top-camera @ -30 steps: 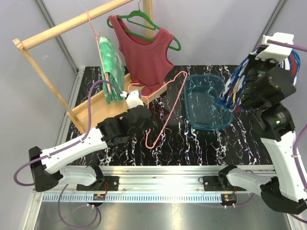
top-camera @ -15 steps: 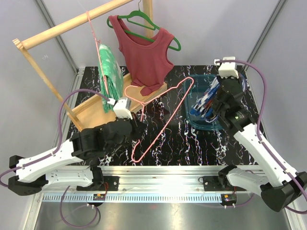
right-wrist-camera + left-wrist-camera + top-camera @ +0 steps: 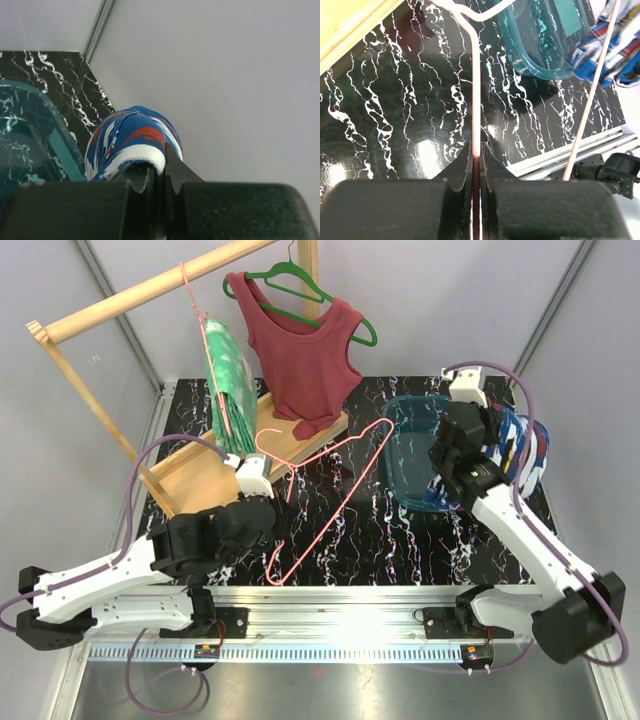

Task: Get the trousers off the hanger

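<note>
My right gripper will next swing across and down to release the trousers, since the inside of the teal bin is below it and to its left in the top view.
My left gripper (image 3: 280,492) (image 3: 476,150) is shut on the wire of an empty pink hanger (image 3: 335,502) (image 3: 475,90), which slants low over the black marbled table. My right gripper (image 3: 497,445) (image 3: 159,150) is shut on the blue trousers with red and white pattern (image 3: 520,455) (image 3: 135,135). It holds them just past the right rim of the teal bin (image 3: 410,455) (image 3: 30,140). The green-and-white tie-dye trousers (image 3: 228,380) hang from another pink hanger on the wooden rail (image 3: 130,295) at the back left.
A dark red tank top (image 3: 305,360) hangs on a green hanger from the rail. The rack's wooden base (image 3: 195,480) lies at the back left. The grey wall stands close behind the right gripper.
My right gripper has carried the blue trousers down from high on the right to the bin, then to just right of it. My left arm has drawn the empty hanger slightly toward the near left.
</note>
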`<state>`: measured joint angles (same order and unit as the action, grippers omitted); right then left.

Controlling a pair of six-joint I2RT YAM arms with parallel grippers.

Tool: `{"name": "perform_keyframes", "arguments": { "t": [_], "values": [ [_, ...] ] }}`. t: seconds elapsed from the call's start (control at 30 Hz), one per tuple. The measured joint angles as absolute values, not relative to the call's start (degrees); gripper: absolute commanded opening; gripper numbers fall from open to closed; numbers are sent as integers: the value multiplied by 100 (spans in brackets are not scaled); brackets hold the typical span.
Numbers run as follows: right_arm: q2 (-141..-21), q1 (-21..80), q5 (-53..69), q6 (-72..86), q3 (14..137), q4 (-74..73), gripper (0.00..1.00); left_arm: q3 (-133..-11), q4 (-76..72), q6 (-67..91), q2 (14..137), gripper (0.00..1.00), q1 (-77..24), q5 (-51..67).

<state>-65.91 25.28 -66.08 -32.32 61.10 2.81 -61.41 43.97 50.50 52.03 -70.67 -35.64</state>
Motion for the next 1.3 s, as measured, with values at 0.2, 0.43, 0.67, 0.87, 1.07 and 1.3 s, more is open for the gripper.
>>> {"name": "perform_keyframes", "arguments": {
  "t": [0.2,0.43,0.67,0.87,1.07,1.3],
  "values": [
    [-7771,2521,-6479,-3118,6276,322,0,-6077,4386,5037,5105,0,-7076,-3564],
    [-9050,2523,-6335,-2641,7094,-231,0,-6036,4429,5039,4897,0,-7083,-3607],
    [-10197,2534,-6211,-1806,8143,-1194,0,-6036,4477,5046,4746,0,-7083,-3647],
    [-11295,2617,-6097,-987,9207,-2056,0,-6034,4545,5061,4687,0,-7083,-3647],
    [-12114,2641,-5776,45,10073,-2869,3,-6007,4552,5061,4683,0,-7083,-3642],
    [-12376,2641,-5105,620,10180,-3122,45,-5964,4696,5048,4646,0,-7085,-3621]
  ]
}}
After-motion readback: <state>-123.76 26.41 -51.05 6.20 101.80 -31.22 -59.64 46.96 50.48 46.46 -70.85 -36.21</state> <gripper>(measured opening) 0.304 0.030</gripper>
